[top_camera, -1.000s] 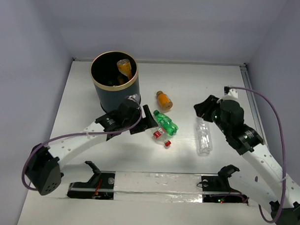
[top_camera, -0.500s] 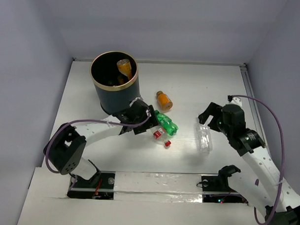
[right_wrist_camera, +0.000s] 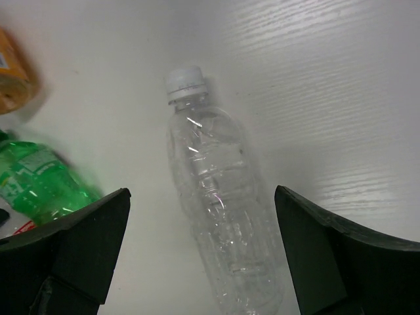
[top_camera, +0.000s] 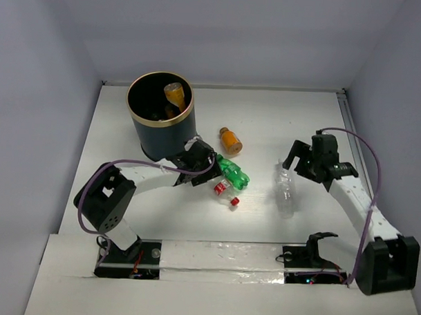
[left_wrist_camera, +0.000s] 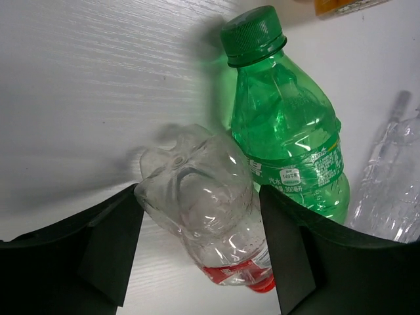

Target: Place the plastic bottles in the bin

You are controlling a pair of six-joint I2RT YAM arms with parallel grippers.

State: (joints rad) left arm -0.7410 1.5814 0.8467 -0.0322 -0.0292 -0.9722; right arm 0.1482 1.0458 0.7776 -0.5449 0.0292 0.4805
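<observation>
My right gripper is open, and its fingers are still above the clear bottle, so it should move down and to the left in the top view next, onto the clear bottle's upper body (top_camera: 283, 182) (right_wrist_camera: 209, 154).
The navy bin (top_camera: 156, 131) with its gold rim stands at the back left, with an orange-filled bottle (top_camera: 174, 94) inside it. Another orange bottle (top_camera: 230, 139), a green bottle (top_camera: 233, 172), a clear red-label bottle (top_camera: 224, 189) and a clear white-capped bottle (top_camera: 285, 191) lie on the table. My left gripper (top_camera: 210, 164) is closed on the red-label bottle, beside the green bottle. In the left wrist view the red-label bottle (left_wrist_camera: 203, 203) shows between its fingers (left_wrist_camera: 111, 243), with the green bottle (left_wrist_camera: 282, 125) next to it. My right gripper (top_camera: 293, 160) is open above the clear bottle (right_wrist_camera: 223, 210).
The red-label bottle has a red cap (top_camera: 234, 200) on it. White walls close in the table on the left, back and right. A taped rail (top_camera: 221, 258) runs along the near edge.
My left gripper has moved right, closer to the green and red-label bottles, with its arm folding back. My right arm has swung and its gripper has settled over the clear bottle. The bottles have not moved.
</observation>
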